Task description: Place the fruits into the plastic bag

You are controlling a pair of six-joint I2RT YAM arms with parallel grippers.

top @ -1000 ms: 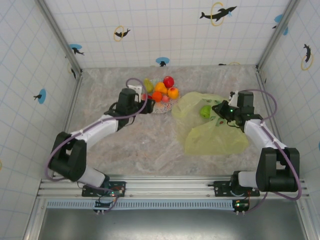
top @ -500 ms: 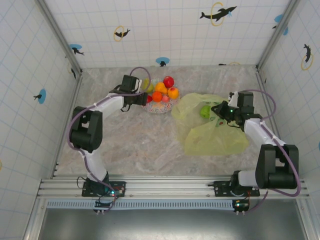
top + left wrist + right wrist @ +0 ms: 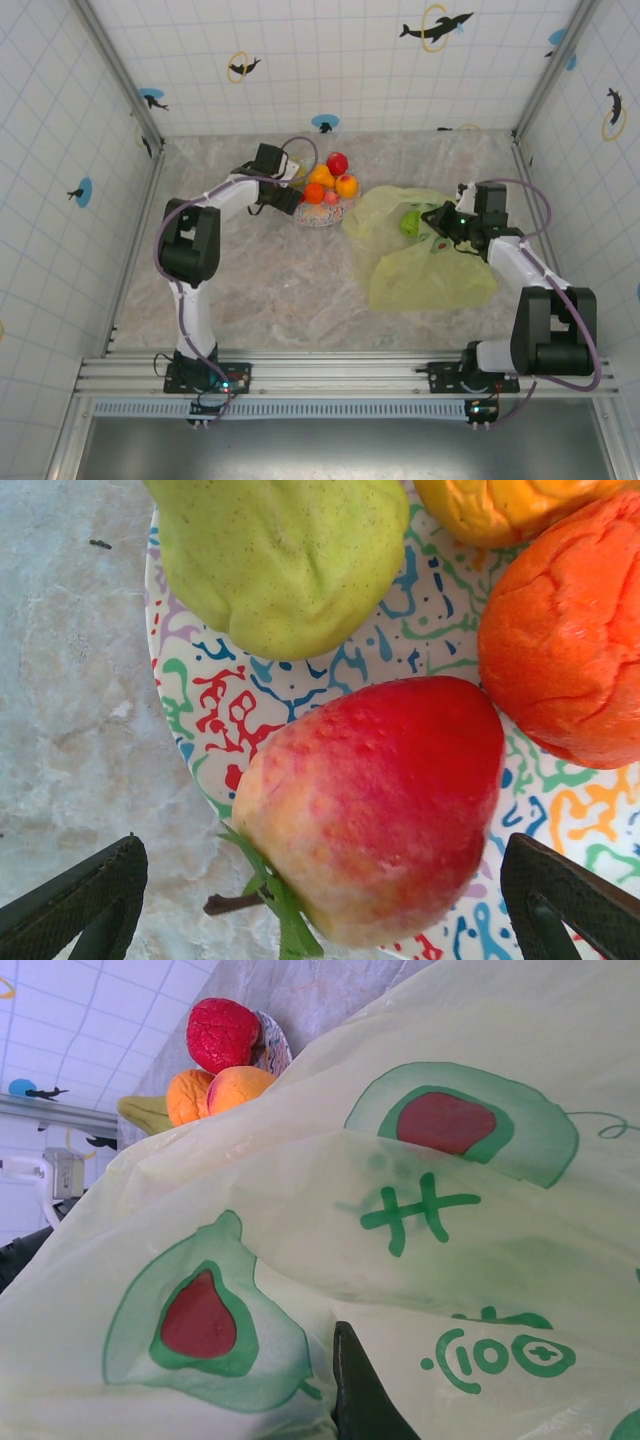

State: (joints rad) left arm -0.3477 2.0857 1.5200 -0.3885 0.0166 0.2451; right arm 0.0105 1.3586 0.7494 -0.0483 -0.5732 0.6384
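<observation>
The red strawberry [image 3: 375, 800] is at the plate's rim between my open fingers, so I will lower my left gripper over it and close on its sides.
My left gripper [image 3: 322, 880] is open, its dark fingers [image 3: 80, 900] either side of the red strawberry [image 3: 375, 800] lying at the rim of the patterned plate [image 3: 290, 680]. Beside the strawberry are the yellow-green pear [image 3: 285, 560] and an orange [image 3: 565, 640]. From above, the left gripper [image 3: 289, 197] is at the plate's left edge, next to the red apple [image 3: 337, 163], the oranges [image 3: 321, 177] and a small pink fruit [image 3: 331, 198]. The yellow-green plastic bag [image 3: 425, 260] lies to the right with a green apple [image 3: 410, 222] in it. My right gripper [image 3: 441, 221] is shut on the bag's edge; one finger [image 3: 362, 1395] shows against the plastic.
White tiled walls enclose the marble tabletop [image 3: 280, 280] on three sides. The plate of fruit [image 3: 322, 214] sits just left of the bag's opening. The bag's printed film [image 3: 430, 1210] covers most of the right wrist view, with the fruit pile [image 3: 215, 1070] behind it.
My left arm has swung its elbow up and reached forward, bringing the open gripper to the plate's left edge over the strawberry. The right arm and the bag have stayed still.
</observation>
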